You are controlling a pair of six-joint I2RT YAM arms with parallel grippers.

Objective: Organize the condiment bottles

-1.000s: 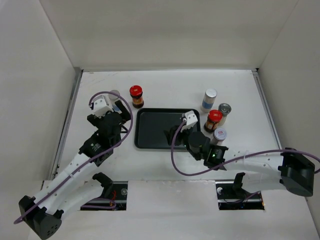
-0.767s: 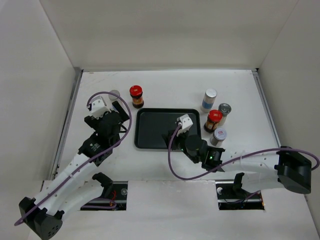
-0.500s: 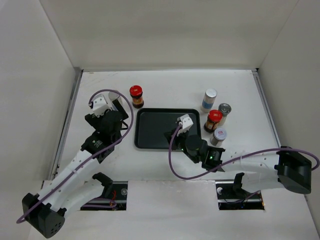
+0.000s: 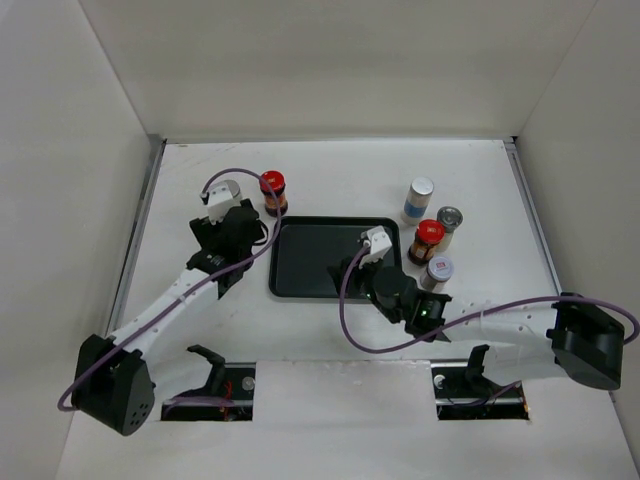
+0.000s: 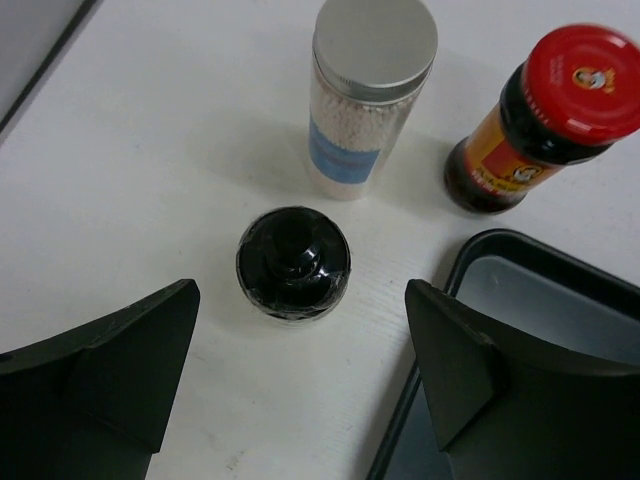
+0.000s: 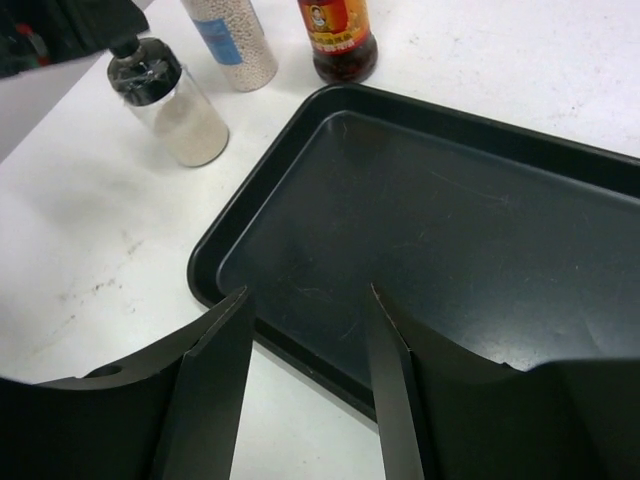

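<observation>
The bottle's black cap (image 5: 294,262) is still below and a little beyond the open fingers of the left gripper, so that gripper should move down and outward around the cap next and close there.
My left gripper (image 5: 300,292) is open and hangs above a black-capped bottle (image 5: 293,262) that stands below and a little beyond its fingers, apart from both. Behind it stand a white shaker with a silver lid (image 5: 372,60) and a dark jar with a red lid (image 5: 578,72). In the top view the left gripper (image 4: 238,222) hides the black-capped bottle; the red-lidded jar (image 4: 271,184) shows beside it. My right gripper (image 6: 306,292) is open and empty over the near-right part of the black tray (image 6: 450,200). It also shows in the top view (image 4: 362,262).
Right of the tray (image 4: 300,262) stand a blue-labelled shaker (image 4: 420,192), a second red-lidded jar (image 4: 428,234), a silver-lidded bottle (image 4: 450,217) and a small shaker (image 4: 439,268). White walls enclose the table on three sides.
My left gripper has moved back and to the right, over the black-capped bottle near the red-lidded jar. My right gripper shifted slightly left over the tray. No bottle has moved.
</observation>
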